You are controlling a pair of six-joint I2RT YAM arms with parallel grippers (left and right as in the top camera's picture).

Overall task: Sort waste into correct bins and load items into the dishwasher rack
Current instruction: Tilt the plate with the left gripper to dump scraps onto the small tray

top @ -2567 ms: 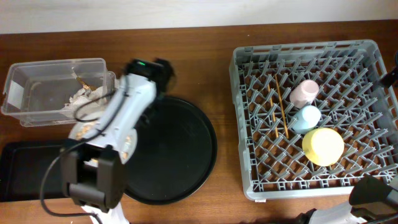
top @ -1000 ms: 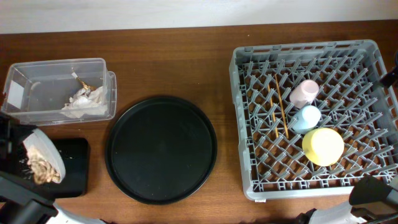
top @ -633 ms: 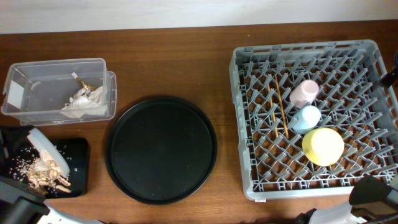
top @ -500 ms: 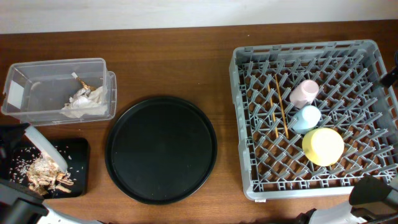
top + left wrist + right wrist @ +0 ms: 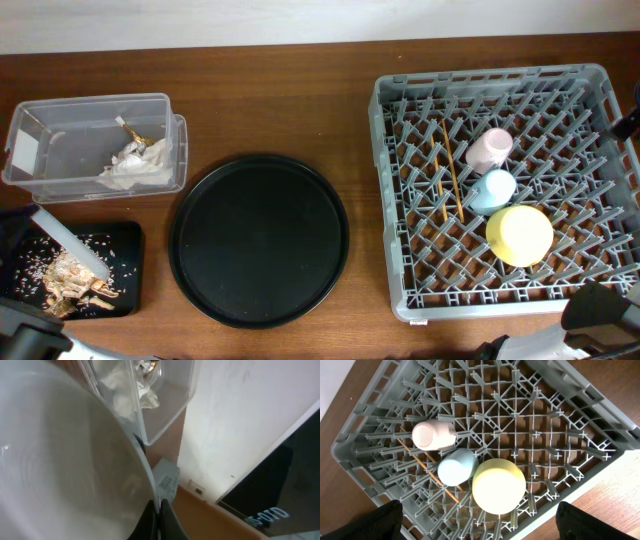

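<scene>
I will swing my left gripper to the right in the overhead view next and lower the plate [image 5: 70, 243] level onto the round black tray [image 5: 262, 241]. Then I will let it go, because that tray is empty.
My left gripper [image 5: 157, 521] is shut on the rim of the round grey-white plate [image 5: 70, 243], which stands steeply tilted over the shallow black tray [image 5: 125, 240]. Beige food scraps [image 5: 68, 277] lie in that tray. In the left wrist view the plate [image 5: 60, 460] fills the left side. Crumpled paper wrappers [image 5: 135, 162] sit in the clear box [image 5: 60, 135]. In the dishwasher rack [image 5: 400, 130] are the pink cup [image 5: 490, 148], blue cup [image 5: 493, 190], yellow bowl [image 5: 520, 235] and chopsticks [image 5: 450, 175]. My right gripper [image 5: 489, 527] hangs open above the rack, holding nothing.
A large round black tray [image 5: 260, 240] lies in the middle of the brown table between the bins and the rack. Part of my right arm [image 5: 605, 315] shows at the bottom right corner. The wall edge runs along the back.
The plate has tipped steeper over the shallow black tray, and the scraps have slid off it into the tray. The right arm has not moved.
</scene>
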